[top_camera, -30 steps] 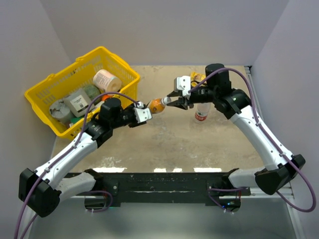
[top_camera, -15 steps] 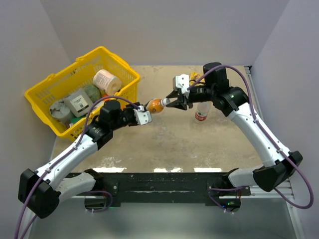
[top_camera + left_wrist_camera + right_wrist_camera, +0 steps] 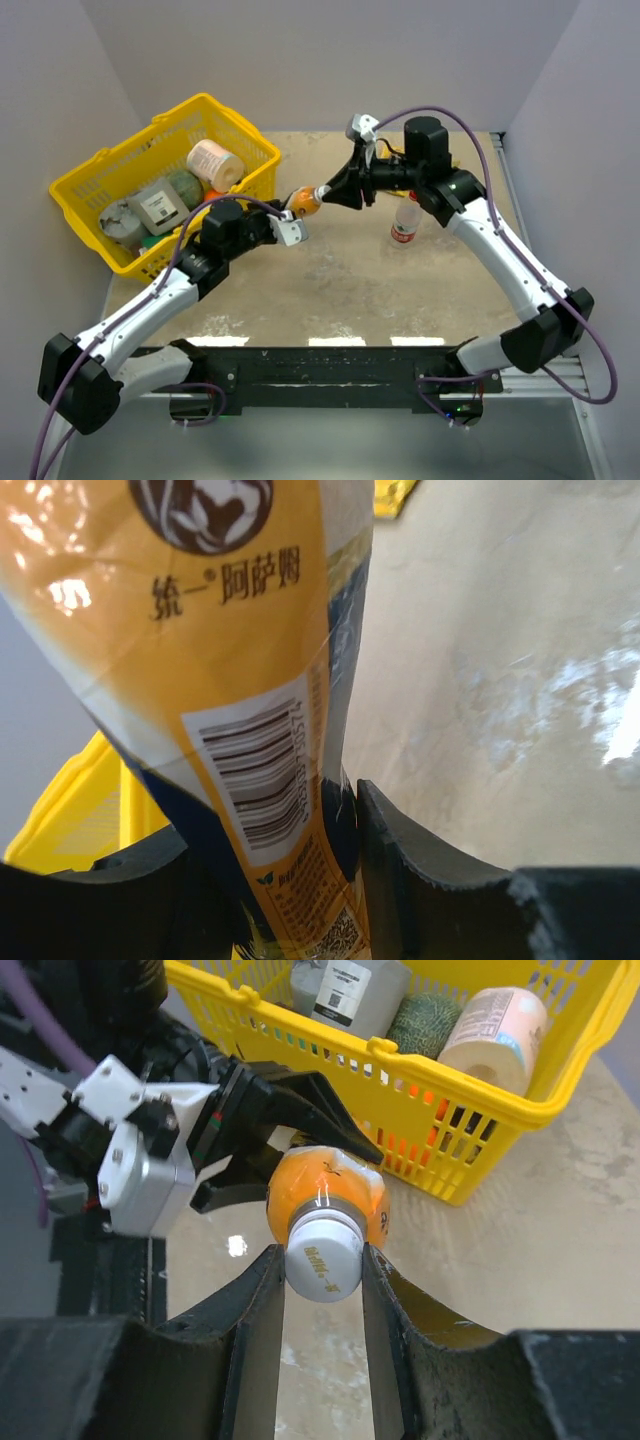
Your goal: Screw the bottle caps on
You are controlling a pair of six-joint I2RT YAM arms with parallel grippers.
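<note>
The white cap should come off next, and my right gripper should carry it back and down and let go of it, since clear tabletop by the tabletop's near edge (image 3: 376, 297) is below and back from my right gripper.
My left gripper (image 3: 283, 224) is shut on an orange-labelled bottle (image 3: 303, 203) and holds it in the air, mouth toward the right arm. The bottle's label fills the left wrist view (image 3: 240, 660) between the jaws. My right gripper (image 3: 327, 191) is shut on the white cap (image 3: 323, 1254) that sits on this bottle's neck (image 3: 330, 1195). The left gripper's black jaws (image 3: 290, 1110) show behind the bottle in the right wrist view. A second bottle with a red label band (image 3: 405, 222) stands on the table under the right arm; I can see its red cap.
A yellow basket (image 3: 110, 160) at the left holds a paper roll (image 3: 213, 162), a grey box (image 3: 160, 207) and other items; it also shows in the right wrist view (image 3: 470, 1110). A yellow packet (image 3: 396, 155) lies at the back, by the right arm.
The right wrist has rotated and its gripper moved slightly left. The bottle and the left gripper shifted a little left and up with it.
</note>
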